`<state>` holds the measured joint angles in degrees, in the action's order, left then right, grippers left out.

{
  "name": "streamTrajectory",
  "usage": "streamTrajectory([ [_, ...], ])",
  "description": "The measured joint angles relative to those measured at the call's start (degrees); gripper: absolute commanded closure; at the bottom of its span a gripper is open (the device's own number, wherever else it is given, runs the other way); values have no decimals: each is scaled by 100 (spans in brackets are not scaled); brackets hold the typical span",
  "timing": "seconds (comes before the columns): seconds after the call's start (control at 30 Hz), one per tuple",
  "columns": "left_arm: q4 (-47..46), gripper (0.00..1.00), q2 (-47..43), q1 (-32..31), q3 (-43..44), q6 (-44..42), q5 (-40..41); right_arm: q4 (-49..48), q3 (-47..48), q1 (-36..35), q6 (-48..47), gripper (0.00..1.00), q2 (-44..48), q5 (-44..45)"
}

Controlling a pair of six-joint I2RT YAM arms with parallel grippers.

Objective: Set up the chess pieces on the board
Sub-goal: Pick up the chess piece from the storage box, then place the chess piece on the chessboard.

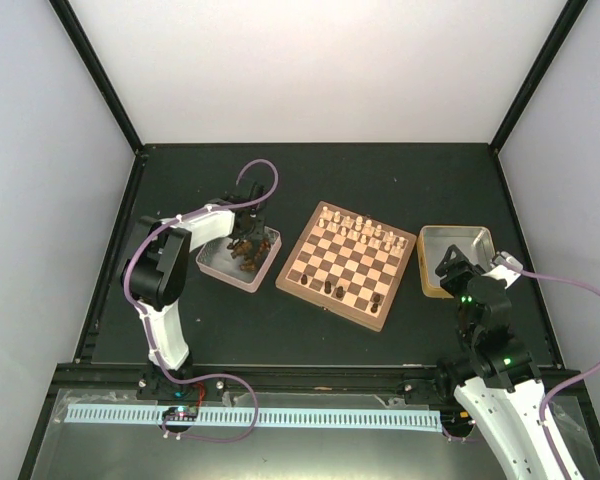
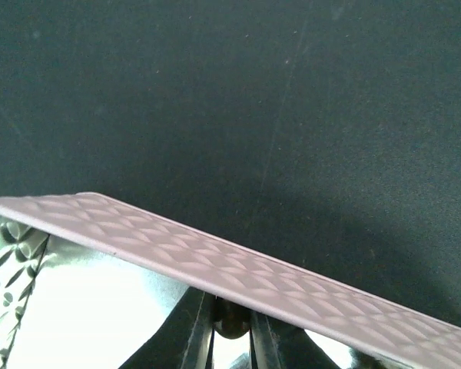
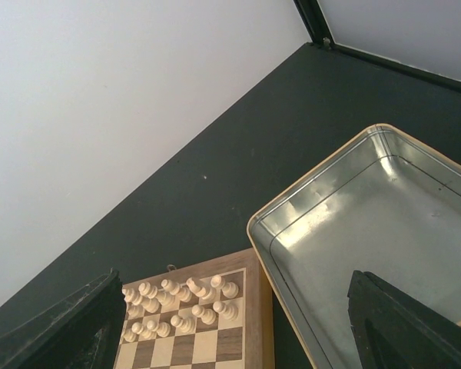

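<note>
The empty square point(image 1: 366, 293) beside the near-corner pair of chess pieces is to my left gripper's right in the top view, so it needs to lift, swing across, lower and release next.
The board point(image 1: 352, 268) lies tilted at the table's middle, with a few dark brown chess pieces point(image 1: 327, 288) along its near edge. More dark pieces point(image 1: 242, 262) lie heaped in a pink-rimmed metal tray point(image 1: 211, 268) to its left. My left gripper point(image 1: 248, 240) reaches down into that tray. In the left wrist view its jaws point(image 2: 232, 309) are closed on a small dark rounded piece point(image 2: 232, 327) just behind the tray's pink rim point(image 2: 215, 257). My right gripper point(image 1: 450, 264) hovers open and empty over a gold-rimmed tray point(image 1: 480, 236). The board's corner point(image 3: 250, 338) shows in the right wrist view.
Cream-white chessmen point(image 1: 355, 228) fill the board's two far rows and show in the right wrist view point(image 3: 184, 307). The gold-rimmed tray point(image 3: 353, 231) holds nothing visible. Black frame posts and white walls enclose the dark table point(image 1: 330, 170).
</note>
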<state>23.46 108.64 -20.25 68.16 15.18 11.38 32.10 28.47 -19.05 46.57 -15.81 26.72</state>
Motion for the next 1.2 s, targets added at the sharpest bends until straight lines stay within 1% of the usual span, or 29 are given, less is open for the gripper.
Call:
streamTrajectory([
  [0.07,-68,96,0,0,-9,-48,2,-2,0,0,-2,20,-11,-4],
  [0.17,-175,98,-17,0,-66,-107,0,-4,0,0,-7,20,-55,-13],
  [0.33,-162,98,-232,0,-310,-48,0,-17,0,0,-4,20,-68,-26],
  [0.57,57,97,-1126,-2,-837,177,-140,-44,0,0,-4,20,-31,-24],
  [0.8,223,96,-1766,-146,-837,175,-787,-79,0,0,0,20,-28,-26],
  [0.9,328,95,-1910,-439,-789,175,-1071,-81,0,0,2,20,-28,-26],
  [1.2,334,94,-2129,-1832,-433,199,-1725,-79,0,0,4,20,-24,-31],
])
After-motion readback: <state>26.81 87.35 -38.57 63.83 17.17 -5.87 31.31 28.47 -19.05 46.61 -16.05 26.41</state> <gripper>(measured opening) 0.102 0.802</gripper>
